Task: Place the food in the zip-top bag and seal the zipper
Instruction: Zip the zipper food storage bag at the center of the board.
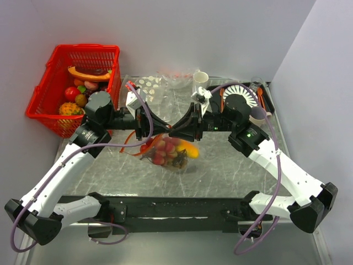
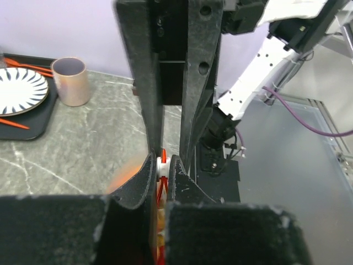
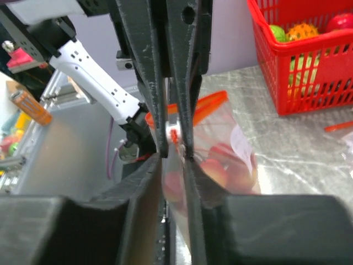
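The dark tray lies outward and to the gripper's right in the top view, so my left gripper needs to carry the zipper of the bag toward the tray next and release it.
The zip-top bag (image 1: 168,153) hangs over the marble table's middle with red and yellow food (image 1: 162,150) inside. Both grippers meet tip to tip at its mouth. My left gripper (image 1: 160,128) (image 2: 161,163) is shut on the orange-red zipper (image 2: 161,165) at its white slider. My right gripper (image 1: 175,132) (image 3: 174,157) faces it, jaws a little apart, with the bag's clear film (image 3: 231,160) passing between them. In the right wrist view the zipper (image 3: 212,102) curves off to the right behind the left fingers (image 3: 140,66).
A red basket (image 1: 55,83) of toy fruit stands at the back left. A white-dotted bag (image 1: 146,84), a cup (image 1: 200,77) (image 2: 70,80) and a striped plate (image 1: 242,94) (image 2: 19,88) on a dark tray line the back edge.
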{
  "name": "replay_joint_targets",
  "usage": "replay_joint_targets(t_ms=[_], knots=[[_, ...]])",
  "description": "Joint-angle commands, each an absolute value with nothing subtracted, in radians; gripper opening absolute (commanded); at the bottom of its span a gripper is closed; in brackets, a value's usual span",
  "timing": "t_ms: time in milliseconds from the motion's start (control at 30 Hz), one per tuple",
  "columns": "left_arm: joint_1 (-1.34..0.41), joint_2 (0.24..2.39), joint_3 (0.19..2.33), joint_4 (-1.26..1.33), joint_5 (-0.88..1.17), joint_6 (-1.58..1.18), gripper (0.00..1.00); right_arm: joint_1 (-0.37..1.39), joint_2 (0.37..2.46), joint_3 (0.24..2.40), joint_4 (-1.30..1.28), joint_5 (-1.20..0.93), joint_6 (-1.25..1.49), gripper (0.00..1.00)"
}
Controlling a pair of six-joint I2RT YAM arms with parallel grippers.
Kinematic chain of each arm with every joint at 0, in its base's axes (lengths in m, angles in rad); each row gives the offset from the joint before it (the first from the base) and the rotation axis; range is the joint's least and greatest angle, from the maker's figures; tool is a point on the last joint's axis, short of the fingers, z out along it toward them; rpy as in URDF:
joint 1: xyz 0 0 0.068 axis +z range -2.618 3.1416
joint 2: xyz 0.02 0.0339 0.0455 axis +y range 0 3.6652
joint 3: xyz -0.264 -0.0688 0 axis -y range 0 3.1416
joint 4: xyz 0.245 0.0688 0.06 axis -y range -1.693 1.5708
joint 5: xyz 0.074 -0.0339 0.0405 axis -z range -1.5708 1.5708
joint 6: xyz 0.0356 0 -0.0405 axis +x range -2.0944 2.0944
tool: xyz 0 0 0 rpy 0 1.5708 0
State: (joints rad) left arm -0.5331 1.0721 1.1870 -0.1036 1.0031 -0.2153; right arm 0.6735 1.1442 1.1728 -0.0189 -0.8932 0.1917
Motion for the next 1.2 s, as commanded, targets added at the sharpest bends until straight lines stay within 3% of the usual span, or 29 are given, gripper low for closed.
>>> replay_joint_targets(t_ms=[0, 100, 767, 1167], knots=[[-0.535, 1.055, 1.229, -0.043, 1.019, -0.238, 0.01, 0.69, 1.166, 1.232, 0.028, -0.879, 0.172, 0.13], [-0.537, 1.048, 1.224, -0.048, 1.012, -0.235, 0.01, 0.689, 1.164, 1.239, 0.017, -0.876, 0.158, 0.0], [-0.538, 1.043, 1.158, 0.002, 0.965, -0.282, 0.01, 0.571, 0.913, 1.143, 0.043, -0.543, 0.262, 0.0], [-0.538, 1.06, 1.129, -0.081, 0.923, -0.259, 0.01, 0.466, 0.847, 1.154, -0.08, -0.011, 0.288, 0.0]])
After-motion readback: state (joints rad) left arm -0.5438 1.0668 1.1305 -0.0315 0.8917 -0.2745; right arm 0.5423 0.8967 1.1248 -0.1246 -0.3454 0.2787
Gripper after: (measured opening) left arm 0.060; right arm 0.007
